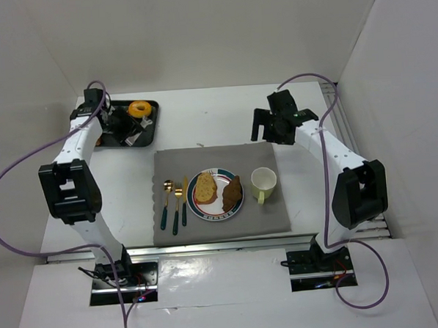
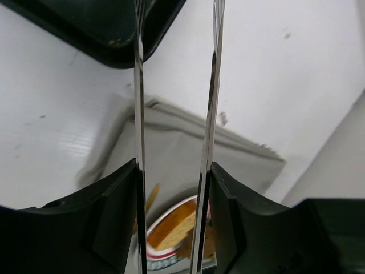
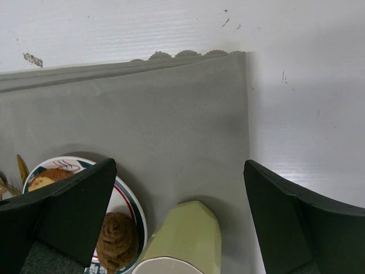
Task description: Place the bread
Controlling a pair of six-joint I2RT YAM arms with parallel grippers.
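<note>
The left gripper needs to go down next and bring the tongs' open blades outward around the donut's near rim (image 1: 136,115), because it is below the gripper and outward of the blades.
A toasted bread slice (image 1: 206,187) and a brown swirled pastry (image 1: 233,192) lie on a round plate (image 1: 216,217) on the grey mat (image 1: 218,153). A glazed donut (image 1: 138,109) sits on the black tray (image 1: 154,108) at the far left. My left gripper (image 1: 121,125) is over that tray, holding metal tongs (image 2: 140,85) whose two blades stand apart with nothing between them. Past its fingers the left wrist view shows the bread (image 2: 177,225) far below. My right gripper (image 1: 267,130) is open and empty above the mat's far right corner (image 3: 142,108), with the pastry (image 3: 117,240) below it.
A pale green cup (image 1: 263,181) stands on the mat right of the plate, under the right gripper (image 3: 178,165) in its wrist view (image 3: 185,240). Gold cutlery with green handles (image 1: 175,199) lies left of the plate. White walls close in the table on three sides.
</note>
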